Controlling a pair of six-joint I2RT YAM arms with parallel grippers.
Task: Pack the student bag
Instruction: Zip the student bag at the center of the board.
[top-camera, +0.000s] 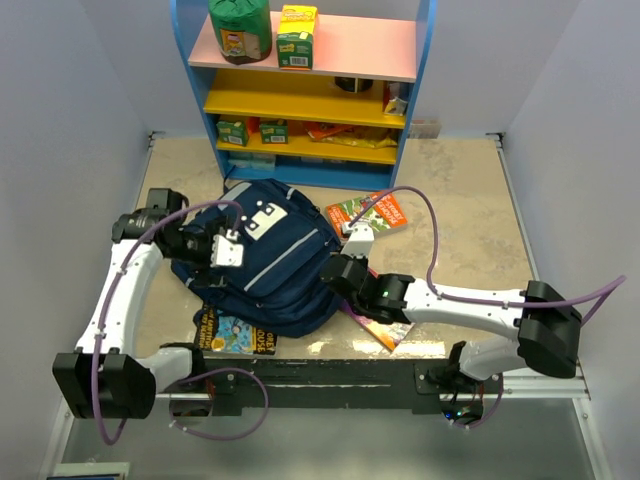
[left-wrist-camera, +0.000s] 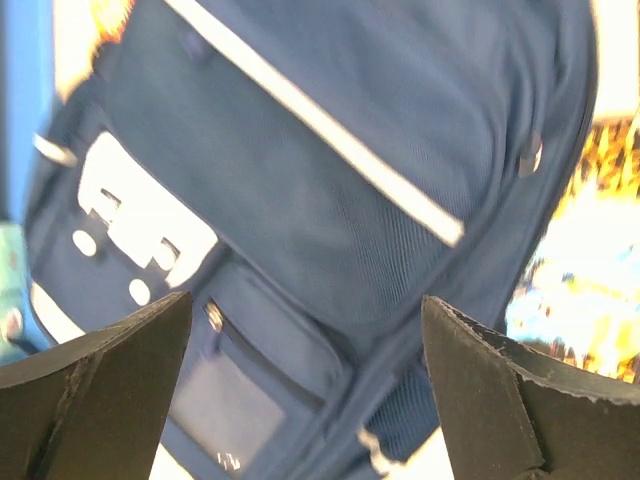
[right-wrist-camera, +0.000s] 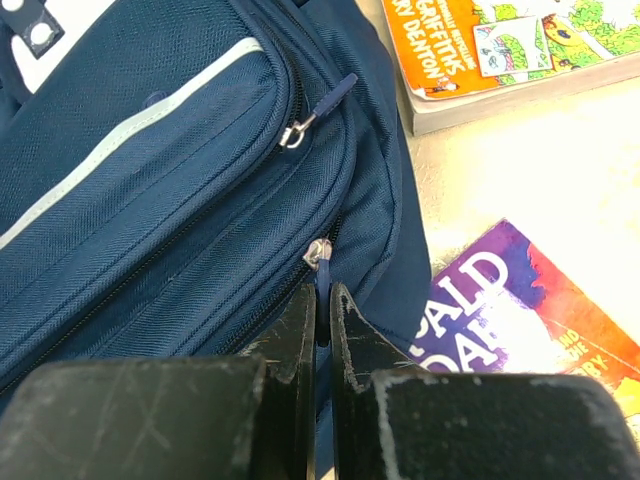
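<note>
My right gripper needs to pull the blue pull tab outward along the zipper next and let go of it, because the bag's edge by the orange book (top-camera: 322, 219) (right-wrist-camera: 374, 92) is farther outward than my right gripper.
The navy student bag (top-camera: 270, 260) lies flat on the left half of the table, front pockets up. My right gripper (top-camera: 335, 272) is at its right edge, shut on the blue pull tab of a zipper (right-wrist-camera: 322, 272); the metal slider shows just above my fingertips. A second zipper pull (right-wrist-camera: 318, 110) lies free higher up on the bag. My left gripper (top-camera: 222, 250) hovers over the bag's left side, open and empty, with the bag's front pocket (left-wrist-camera: 250, 360) showing between its fingers.
An orange book (top-camera: 368, 213) lies behind the bag's right side, a purple and orange book (top-camera: 385, 328) sits under my right arm, and a blue book (top-camera: 238, 335) sticks out at the bag's near left. A blue shelf unit (top-camera: 305, 90) with boxes stands at the back.
</note>
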